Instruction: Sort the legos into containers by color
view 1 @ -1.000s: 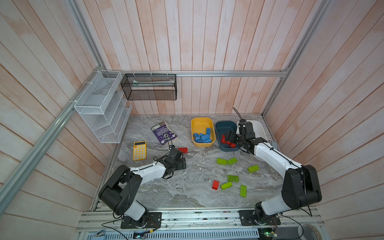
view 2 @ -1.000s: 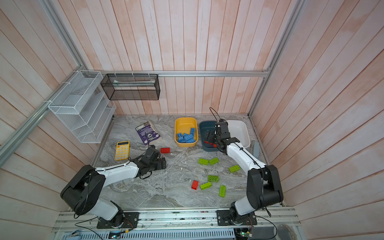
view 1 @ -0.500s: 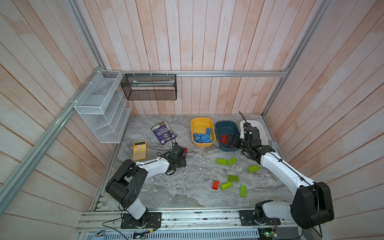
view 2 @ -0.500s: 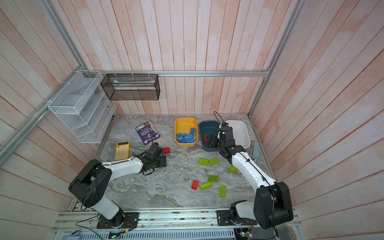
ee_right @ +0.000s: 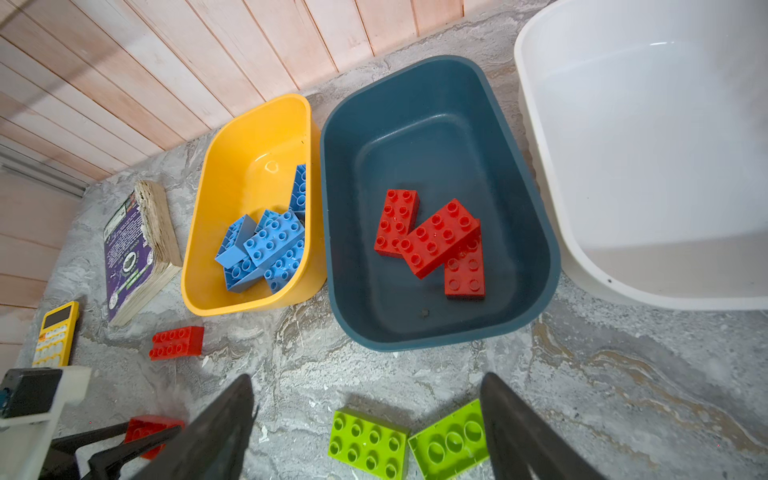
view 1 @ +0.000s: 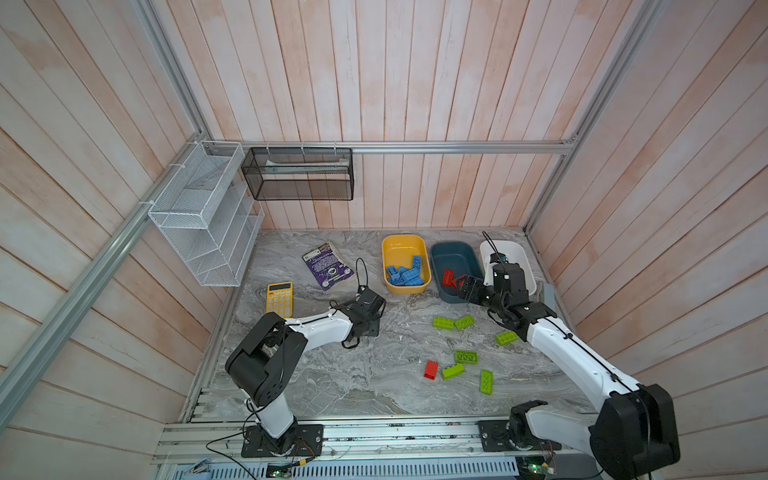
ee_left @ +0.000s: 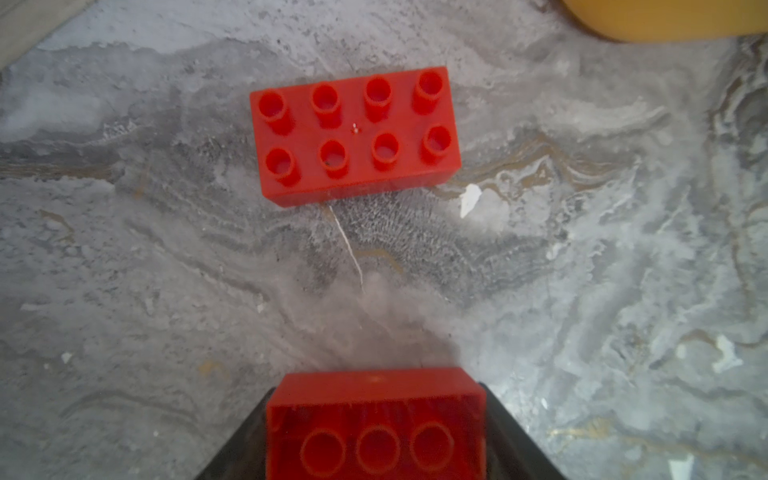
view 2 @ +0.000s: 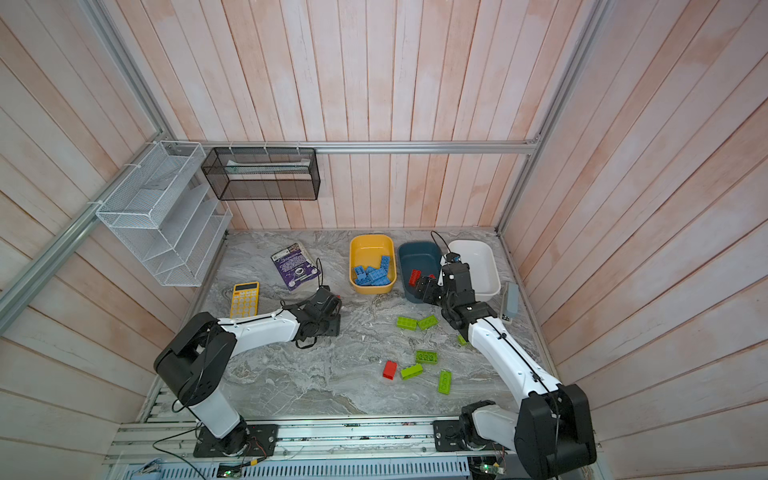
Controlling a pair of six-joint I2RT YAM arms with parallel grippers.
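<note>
My left gripper holds the red lego and will lift it outward past the yellow container to release it over the teal container (view 1: 453, 249), as red legos lie there.
My left gripper (ee_left: 376, 399) is shut on a red lego (ee_left: 376, 428) whose hollow underside faces the wrist camera. Another red lego (ee_left: 355, 135) lies studs up on the table just beyond it. My right gripper (view 1: 467, 286) hangs open and empty by the near rim of the teal container (view 1: 453, 249), which holds three red legos (ee_right: 432, 241). The yellow container (view 1: 392, 245) holds several blue legos (view 1: 405, 272). The white container (view 1: 509, 249) is empty. Several green legos (view 1: 444, 323) and one red lego (view 1: 431, 370) lie loose on the table's right half.
A yellow calculator (view 1: 279, 297) and a purple book (view 1: 328, 266) lie at the back left of the table. A white wire rack (view 1: 199, 232) and a black mesh basket (view 1: 299, 178) hang on the walls. A small grey box (view 2: 510, 301) sits at the right edge.
My left gripper's jaws have narrowed onto a red lego. The right arm has drawn back from over the teal container toward the near side, its jaws still wide.
</note>
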